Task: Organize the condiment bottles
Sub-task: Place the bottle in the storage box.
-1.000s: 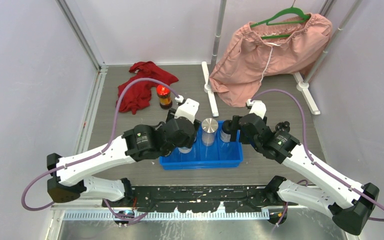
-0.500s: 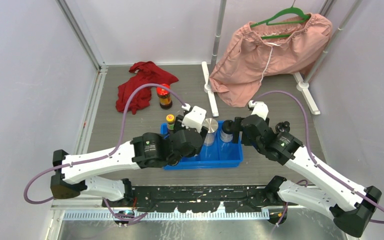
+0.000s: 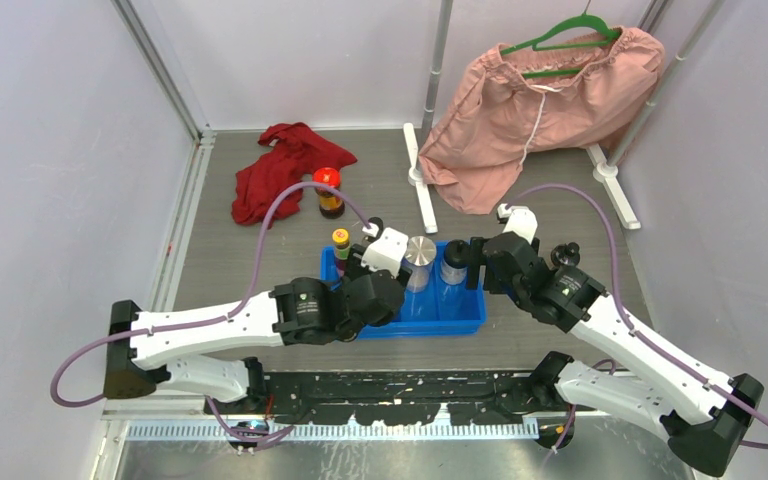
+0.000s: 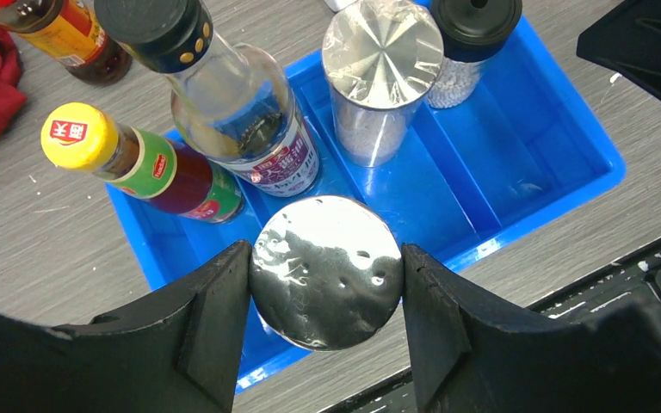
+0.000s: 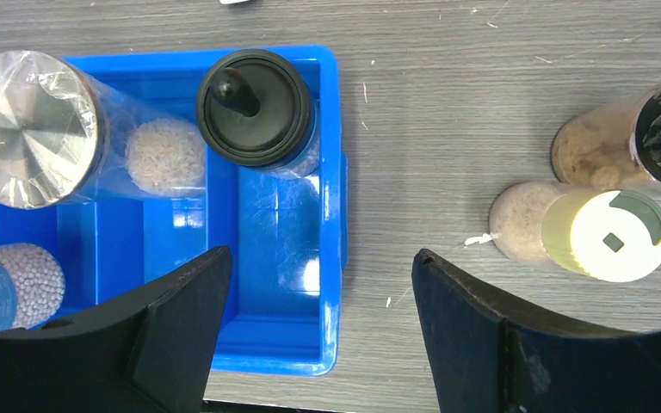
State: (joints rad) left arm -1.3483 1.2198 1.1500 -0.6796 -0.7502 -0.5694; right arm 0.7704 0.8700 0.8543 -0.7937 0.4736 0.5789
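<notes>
The left gripper lowers the silver-capped jar onto free tray bottom in front of the clear black-capped bottle (image 4: 250, 129) next and releases it, since the tray bottom lies below.
My left gripper (image 4: 325, 271) is shut on a silver-capped jar (image 4: 327, 258), held above the front left part of the blue tray (image 4: 559, 185). The tray holds a yellow-capped bottle (image 4: 77, 135), a clear black-capped bottle (image 4: 250, 129), a silver-capped jar (image 4: 383, 52) and a black-capped jar (image 4: 473, 21). A red-capped dark bottle (image 3: 328, 192) stands behind the tray. My right gripper (image 5: 320, 258) is open and empty over the tray's right end wall (image 5: 334, 215). A beige jar with a pale yellow cap (image 5: 607, 237) and a black-capped jar (image 5: 645, 142) stand on the table to its right.
A red cloth (image 3: 275, 175) lies at the back left. A pink garment (image 3: 540, 100) hangs on a green hanger at the back right, above the white rack feet (image 3: 420, 180). A black rail (image 3: 400, 385) runs along the near edge.
My left arm has drawn back toward the near side and to the right, uncovering the yellow-capped bottle in the tray. My right arm has hardly moved.
</notes>
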